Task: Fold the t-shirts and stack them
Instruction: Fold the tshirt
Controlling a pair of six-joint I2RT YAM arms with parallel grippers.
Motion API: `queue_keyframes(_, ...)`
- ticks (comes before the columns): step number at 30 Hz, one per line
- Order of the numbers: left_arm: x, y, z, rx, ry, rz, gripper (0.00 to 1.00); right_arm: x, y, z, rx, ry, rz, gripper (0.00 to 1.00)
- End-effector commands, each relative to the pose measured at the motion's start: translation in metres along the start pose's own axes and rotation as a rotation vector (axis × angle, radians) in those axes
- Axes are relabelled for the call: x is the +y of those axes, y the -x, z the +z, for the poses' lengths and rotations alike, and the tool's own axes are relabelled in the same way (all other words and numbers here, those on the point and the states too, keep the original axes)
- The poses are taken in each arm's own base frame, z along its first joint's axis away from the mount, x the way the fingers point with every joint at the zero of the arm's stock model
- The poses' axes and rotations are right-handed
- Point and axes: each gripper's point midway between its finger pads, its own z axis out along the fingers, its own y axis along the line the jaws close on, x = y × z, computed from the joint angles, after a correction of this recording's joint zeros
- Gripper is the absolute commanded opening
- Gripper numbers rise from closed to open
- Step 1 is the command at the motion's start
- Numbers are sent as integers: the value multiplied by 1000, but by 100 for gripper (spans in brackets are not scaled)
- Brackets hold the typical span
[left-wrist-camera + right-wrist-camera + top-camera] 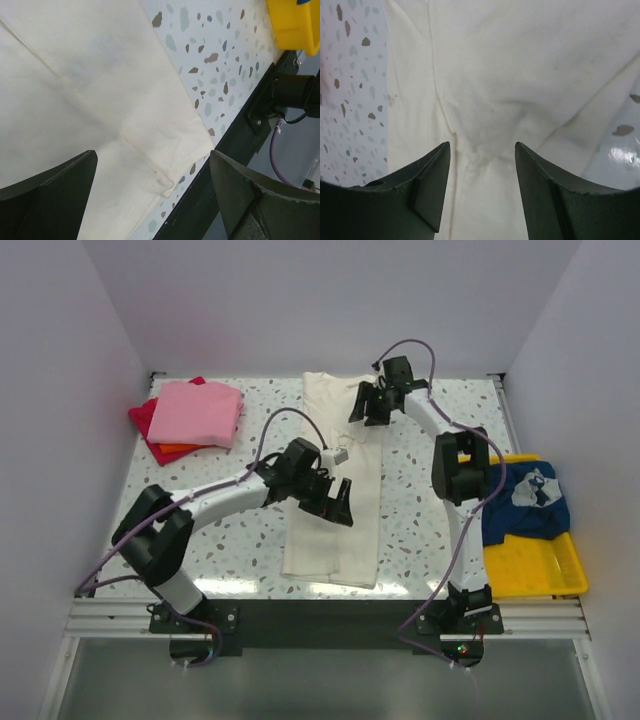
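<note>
The cream t-shirt's near corner on the tray's side (373, 583) comes next: my right gripper draws back and down onto it, since that corner lies below it, toward my base.
The cream t-shirt (332, 530) lies folded into a long strip down the middle of the table. My left gripper (342, 502) hovers over its near half, jaws wide open and holding nothing. In the left wrist view the shirt's near corner (165, 185) sits between my left gripper's (152, 155) fingers. My right gripper (368, 410) is over the shirt's far end, open. In the right wrist view, a wrinkle of cream cloth (480, 155) lies between its (482, 145) fingers. A folded pink t-shirt (198, 412) tops red (140, 418) and orange (172, 452) ones at the far left. The navy t-shirt (528, 505) lies crumpled in the tray.
A yellow plastic tray (535, 570) stands at the table's right edge, with a corner of the tray (292, 25) showing in the left wrist view. The black front rail (320, 615) runs along the near edge. White walls enclose the table on three sides.
</note>
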Motion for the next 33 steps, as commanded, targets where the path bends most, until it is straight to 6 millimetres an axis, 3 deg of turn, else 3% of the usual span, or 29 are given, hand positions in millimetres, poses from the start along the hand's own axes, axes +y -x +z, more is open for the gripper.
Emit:
queue_keyframes(1, 1, 28, -39, -151, 129, 78, 100, 45, 52, -99, -222, 25, -100, 58)
queue_keyframes(2, 5, 26, -44, -163, 156, 60, 100, 46, 49, -111, -233, 8, -100, 58)
queue_keyframes(5, 40, -3, -55, -154, 298, -35, 100, 46, 12, -148, -198, -21, -91, 58)
queue_keyframes(6, 50, -10, -58, -141, 324, -65, 100, 32, -22, -145, -120, -59, -74, 58)
queue_keyframes(7, 56, -22, -60, -111, 346, -91, 100, 41, -30, -169, -143, -58, -91, 58)
queue_keyframes(8, 61, -30, -62, -96, 365, -108, 100, 43, -50, -172, -106, -68, -99, 58)
queue_keyframes(9, 67, -38, -65, -84, 391, -117, 99, 31, -87, -173, -25, -112, -86, 58)
queue_keyframes(10, 69, -46, -67, -62, 407, -128, 98, 36, -102, -187, -17, -109, -90, 58)
queue_keyframes(11, 72, -55, -70, -49, 421, -139, 97, 33, -143, -186, 82, -128, -80, 58)
queue_keyframes(14, 73, -66, -75, -35, 433, -164, 93, 46, -200, -201, 189, -106, -88, 58)
queue_keyframes(15, 73, -70, -78, -35, 442, -171, 92, 38, -232, -206, 274, -135, -63, 58)
queue_keyframes(17, 73, -79, -83, -26, 447, -187, 91, 44, -258, -222, 310, -132, -87, 58)
queue_keyframes(18, 72, -83, -84, -20, 440, -196, 91, 37, -278, -228, 353, -152, -66, 58)
queue_keyframes(20, 65, -92, -84, -2, 407, -212, 89, 38, -294, -241, 361, -134, -63, 58)
queue_keyframes(21, 63, -93, -84, -1, 393, -218, 88, 28, -312, -245, 402, -161, -39, 58)
queue_keyframes(25, 60, -108, -80, 18, 361, -252, 86, 21, -339, -253, 450, -152, -5, 57)
queue_keyframes(29, 60, -125, -76, 49, 353, -293, 83, 23, -352, -247, 477, -123, 11, 57)
queue_keyframes(33, 60, -129, -76, 57, 350, -298, 81, 31, -366, -232, 518, -80, 15, 56)
